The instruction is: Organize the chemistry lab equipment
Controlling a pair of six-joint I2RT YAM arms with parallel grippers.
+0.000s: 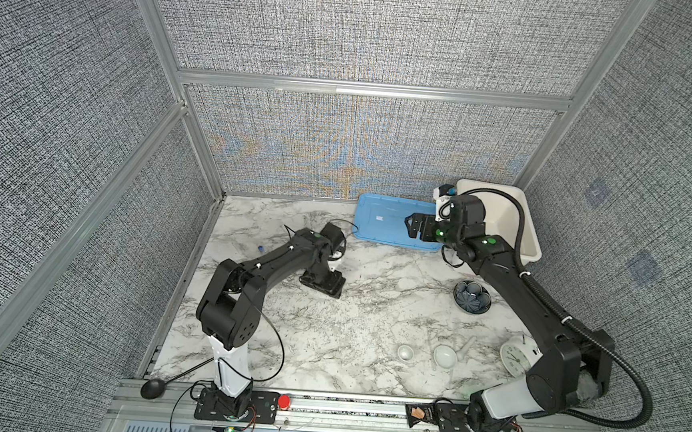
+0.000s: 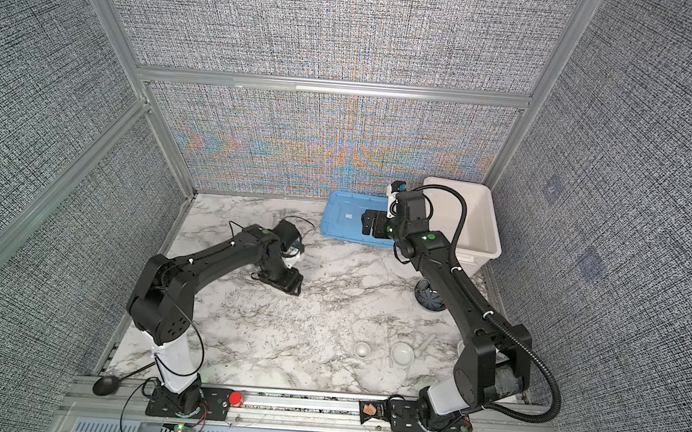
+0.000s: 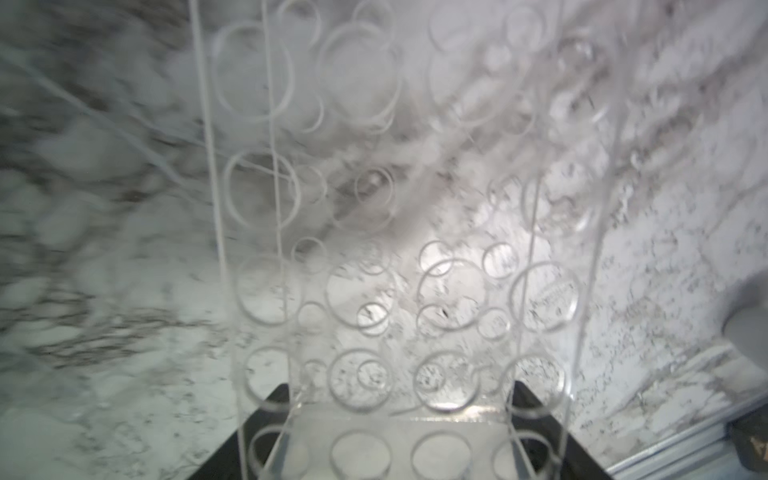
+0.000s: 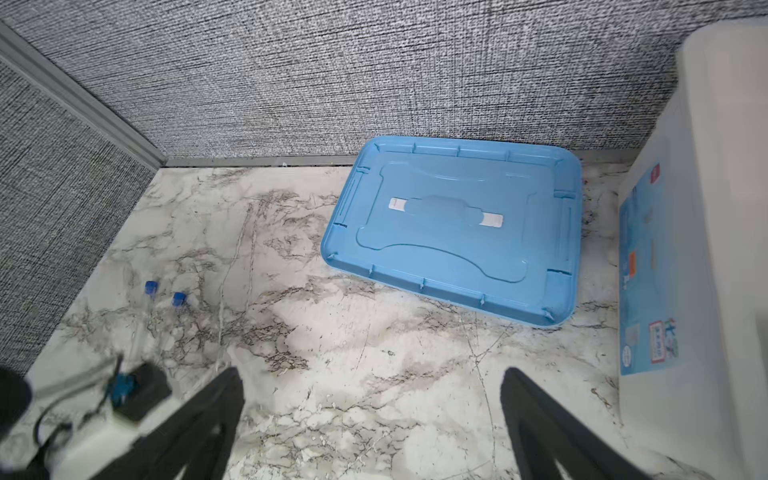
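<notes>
The clear rack goes back and down with my left gripper next and is released, as open marble by the smaller bowl lies back from the gripper and below it.
My left gripper (image 3: 399,395) is shut on a clear rack (image 3: 415,257) with round holes, held just over the marble; in both top views this gripper (image 1: 323,284) (image 2: 279,281) is left of centre. Two clear tubes with blue caps (image 4: 151,286) (image 4: 178,298) lie near the left wall; one cap (image 1: 261,248) shows in a top view. Two white bowls (image 1: 405,351) (image 1: 445,356) and a white pestle (image 1: 468,344) sit at the front right. My right gripper (image 4: 374,386) (image 1: 412,226) hangs open and empty over the blue lid's near edge.
A blue lid (image 1: 385,224) (image 4: 457,224) lies flat at the back. Beside it stands a white bin (image 1: 498,219) in the back right corner. A dark ribbed bowl (image 1: 472,296) and a white alarm clock (image 1: 513,356) sit beside the right arm.
</notes>
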